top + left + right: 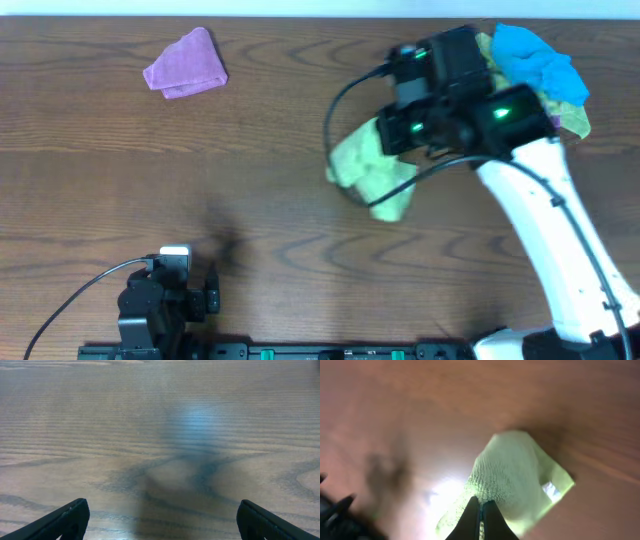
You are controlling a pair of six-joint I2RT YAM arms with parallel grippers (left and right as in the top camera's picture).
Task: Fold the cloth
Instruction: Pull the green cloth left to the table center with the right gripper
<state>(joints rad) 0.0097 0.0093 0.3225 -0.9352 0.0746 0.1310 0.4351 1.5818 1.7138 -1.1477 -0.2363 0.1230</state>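
I will lower my right gripper left in the overhead view and release the bunched cloth, as bare wood below has room to spread it.
A light green cloth hangs bunched right of the table's middle. My right gripper is shut on its upper edge and holds it lifted. In the right wrist view the black fingers pinch the green cloth, which drapes down to the wood. My left gripper is open and empty over bare wood. In the overhead view it sits parked at the front left.
A folded purple cloth lies at the back left. A blue cloth lies on a pile of other cloths at the back right, just behind the right arm.
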